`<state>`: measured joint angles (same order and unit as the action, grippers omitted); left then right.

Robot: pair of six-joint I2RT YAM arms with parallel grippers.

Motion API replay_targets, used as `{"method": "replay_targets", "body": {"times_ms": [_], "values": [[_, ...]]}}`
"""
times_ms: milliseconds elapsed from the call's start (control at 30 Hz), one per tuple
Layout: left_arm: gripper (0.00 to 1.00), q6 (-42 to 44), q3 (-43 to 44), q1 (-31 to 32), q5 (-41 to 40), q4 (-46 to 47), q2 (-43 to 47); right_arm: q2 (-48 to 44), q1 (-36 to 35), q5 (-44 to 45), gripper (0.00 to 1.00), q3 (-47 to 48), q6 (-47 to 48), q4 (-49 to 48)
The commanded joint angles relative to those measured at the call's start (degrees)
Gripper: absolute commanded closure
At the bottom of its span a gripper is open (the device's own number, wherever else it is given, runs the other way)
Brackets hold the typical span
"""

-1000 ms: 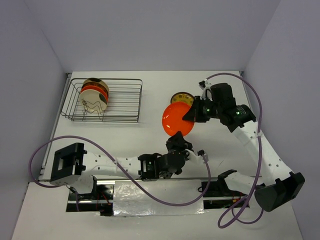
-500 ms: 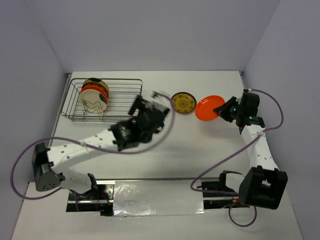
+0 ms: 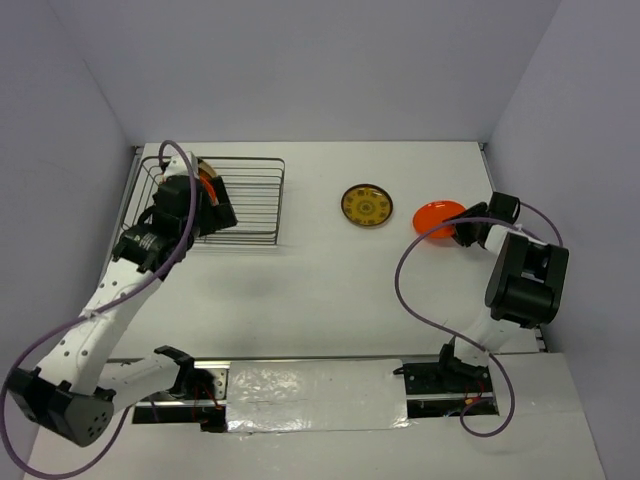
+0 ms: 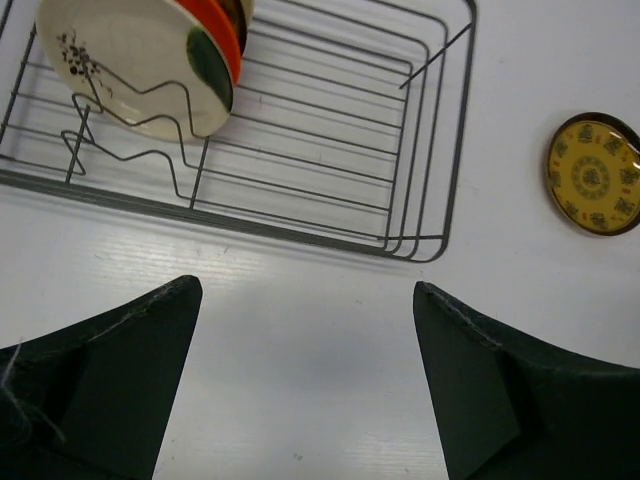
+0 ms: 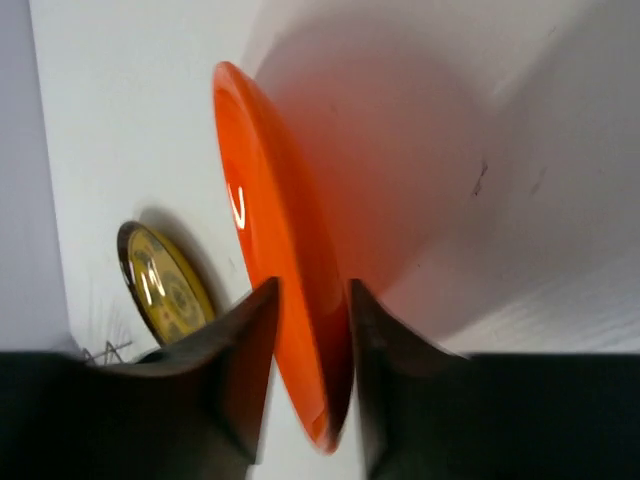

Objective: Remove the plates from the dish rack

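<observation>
The beige plate's green-patched rim stands clear before the orange plate, so next my left gripper will shift left in the top view, turn and lower onto it.
The dish rack stands at the back left, and its wire rim also shows in the left wrist view. A beige plate and an orange plate stand on edge in it. My left gripper hovers over the rack's near side, open and empty. A yellow patterned plate lies flat on the table. To its right another orange plate is tilted, one rim still raised. My right gripper straddles its near rim, jaws slightly parted.
White walls close in the table at the back and on both sides. The orange plate lies close to the right wall. Purple cables loop from both arms.
My left arm swung from the table's middle over to the rack and opened wide. My right arm carried the orange plate right and is just setting it down to the right of the yellow one, its jaws parting.
</observation>
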<state>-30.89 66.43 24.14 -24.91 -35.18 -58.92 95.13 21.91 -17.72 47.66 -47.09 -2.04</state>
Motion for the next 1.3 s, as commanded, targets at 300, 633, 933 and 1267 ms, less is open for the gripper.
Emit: {"method": "replay_targets", "body": {"times_ms": [300,633,933,1267], "values": [[0.01,-17.2,8.2,-17.9,11.8,2.8,-12.8,3.9,-9.3,19.9,0.26,9.7,10.2,22.5],[0.00,-25.6,10.6,-28.4,16.1,4.8,-23.0,-18.1,-12.1,15.0,0.18,1.1,15.3,25.4],[0.08,-33.6,17.0,-30.7,14.9,8.5,-34.7,-28.5,-27.7,8.5,0.00,-4.1,19.8,20.8],[0.38,-34.8,18.4,-31.0,13.1,10.9,-41.9,-29.1,-28.7,7.9,0.00,-6.6,22.0,19.9]]}}
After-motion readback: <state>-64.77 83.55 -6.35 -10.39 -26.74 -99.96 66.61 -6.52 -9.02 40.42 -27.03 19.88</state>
